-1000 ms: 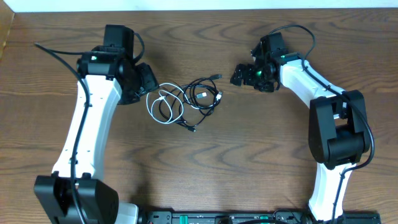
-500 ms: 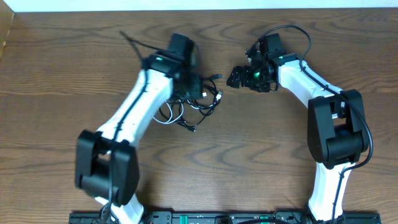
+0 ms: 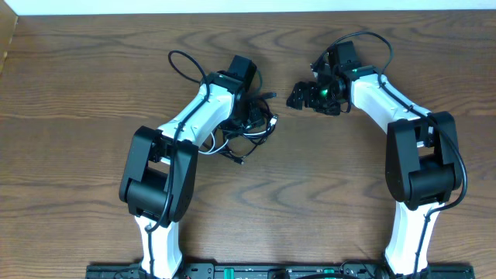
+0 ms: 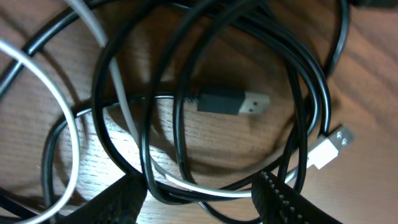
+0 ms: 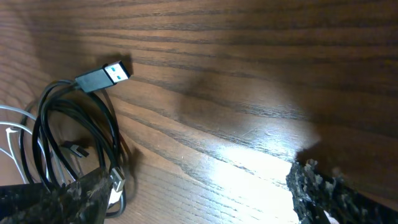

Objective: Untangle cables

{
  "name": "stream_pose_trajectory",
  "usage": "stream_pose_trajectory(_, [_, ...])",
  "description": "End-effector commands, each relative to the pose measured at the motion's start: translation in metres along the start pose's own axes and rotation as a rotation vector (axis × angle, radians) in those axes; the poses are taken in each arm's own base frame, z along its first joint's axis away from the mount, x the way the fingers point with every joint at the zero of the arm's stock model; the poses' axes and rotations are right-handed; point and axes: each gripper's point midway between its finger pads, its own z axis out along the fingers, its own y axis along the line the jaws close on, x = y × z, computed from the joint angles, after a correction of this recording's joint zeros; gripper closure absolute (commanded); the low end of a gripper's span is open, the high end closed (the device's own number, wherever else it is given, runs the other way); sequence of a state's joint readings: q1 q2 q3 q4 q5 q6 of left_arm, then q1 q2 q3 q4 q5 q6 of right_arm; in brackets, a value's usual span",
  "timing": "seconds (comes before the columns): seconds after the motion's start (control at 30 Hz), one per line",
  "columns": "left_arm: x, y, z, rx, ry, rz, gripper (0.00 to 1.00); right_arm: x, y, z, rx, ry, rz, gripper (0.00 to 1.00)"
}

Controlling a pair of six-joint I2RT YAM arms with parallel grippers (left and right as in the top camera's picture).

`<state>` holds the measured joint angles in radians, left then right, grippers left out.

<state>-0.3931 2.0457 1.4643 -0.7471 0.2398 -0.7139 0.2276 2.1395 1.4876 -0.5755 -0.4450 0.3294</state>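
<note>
Black loops run between my open fingers at the coil's edge. My left gripper should go down onto those loops next and close on the black cable [image 3: 264,129].
The black cable [image 3: 264,129] lies coiled on the table, tangled with the white cable [image 4: 205,190]. In the left wrist view the black loops [image 4: 311,81] ring a black USB plug [image 4: 233,102], and a white USB plug [image 4: 326,148] lies at the right. My left gripper [image 3: 250,116] is open right over the tangle, its fingers [image 4: 205,202] straddling black and white strands. My right gripper [image 3: 299,97] is open and empty to the right of the coil. Its view shows another black USB plug [image 5: 102,74] and the coil [image 5: 74,137], with its fingers [image 5: 186,199] apart.
The wooden table [image 3: 325,194] carries only the cables. Thick black robot wires [image 3: 368,35] arc over both arms, one near the left arm [image 3: 180,62] and one above the right wrist. The table's far edge [image 3: 248,11] runs along the top.
My left arm has swung from the left side of the tangle to the right and now sits directly over the coil. The right gripper has barely moved.
</note>
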Motion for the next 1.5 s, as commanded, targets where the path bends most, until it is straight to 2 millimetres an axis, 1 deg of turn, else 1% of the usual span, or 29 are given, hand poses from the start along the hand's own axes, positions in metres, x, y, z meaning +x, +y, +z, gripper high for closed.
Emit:
stream_pose_trajectory(0.0, [0.002, 0.001, 0.006, -0.003, 0.017, -0.139, 0.44, 0.024, -0.037, 0.024, 0.110, 0.071, 0.047, 0.11])
stream_pose_trajectory(0.07, [0.003, 0.000, 0.007, -0.003, 0.017, -0.137, 0.50, 0.024, -0.037, 0.024, 0.110, 0.071, 0.047, 0.11])
stream_pose_trajectory(0.13, [0.003, 0.000, 0.007, -0.003, 0.017, -0.136, 0.58, 0.024, -0.037, 0.024, 0.111, 0.071, 0.047, 0.11])
stream_pose_trajectory(0.17, [0.003, 0.000, 0.007, -0.003, 0.018, -0.130, 0.64, 0.024, -0.037, 0.024, 0.111, 0.070, 0.047, 0.10])
stream_pose_trajectory(0.2, [0.002, 0.000, 0.006, -0.001, 0.016, -0.115, 0.66, 0.023, -0.038, 0.024, 0.113, 0.070, 0.047, 0.10])
stream_pose_trajectory(0.27, [-0.004, 0.002, -0.001, -0.010, -0.014, -0.100, 0.65, 0.023, -0.038, 0.024, 0.119, 0.068, 0.046, 0.10])
stream_pose_trajectory(0.37, [-0.019, 0.001, -0.023, -0.005, -0.089, -0.103, 0.57, 0.023, -0.039, 0.024, 0.130, 0.066, 0.043, 0.09])
stream_pose_trajectory(0.43, [-0.025, 0.000, -0.037, 0.002, -0.136, -0.102, 0.53, 0.023, -0.038, 0.024, 0.130, 0.064, 0.040, 0.09])
stream_pose_trajectory(0.5, [-0.026, 0.000, -0.045, 0.002, -0.155, -0.104, 0.50, 0.023, -0.038, 0.025, 0.129, 0.063, 0.037, 0.09])
stream_pose_trajectory(0.53, [-0.025, 0.001, -0.046, -0.001, -0.152, -0.110, 0.50, 0.023, -0.037, 0.025, 0.129, 0.062, 0.036, 0.09])
stream_pose_trajectory(0.63, [-0.014, 0.007, -0.037, -0.036, -0.117, -0.142, 0.50, 0.023, -0.036, 0.025, 0.128, 0.063, 0.033, 0.09])
stream_pose_trajectory(0.77, [-0.007, 0.017, -0.017, -0.094, -0.098, -0.186, 0.52, 0.023, -0.035, 0.026, 0.128, 0.063, 0.031, 0.09])
stream_pose_trajectory(0.87, [-0.003, 0.020, -0.003, -0.118, -0.077, -0.223, 0.54, 0.024, -0.035, 0.026, 0.129, 0.064, 0.031, 0.09])
stream_pose_trajectory(0.97, [0.000, 0.018, 0.006, -0.128, -0.068, -0.228, 0.54, 0.024, -0.035, 0.026, 0.128, 0.065, 0.030, 0.09])
stream_pose_trajectory(1.17, [0.007, 0.013, 0.017, -0.135, -0.061, -0.257, 0.54, 0.024, -0.035, 0.026, 0.129, 0.067, 0.031, 0.09])
stream_pose_trajectory(1.27, [0.010, 0.011, 0.026, -0.141, -0.055, -0.249, 0.54, 0.025, -0.035, 0.026, 0.129, 0.068, 0.031, 0.09])
stream_pose_trajectory(1.33, [0.009, 0.012, 0.031, -0.144, -0.054, -0.248, 0.58, 0.025, -0.035, 0.026, 0.129, 0.068, 0.028, 0.09])
stream_pose_trajectory(1.47, [0.004, 0.014, 0.030, -0.149, -0.071, -0.251, 0.76, 0.025, -0.035, 0.026, 0.129, 0.070, 0.029, 0.09])
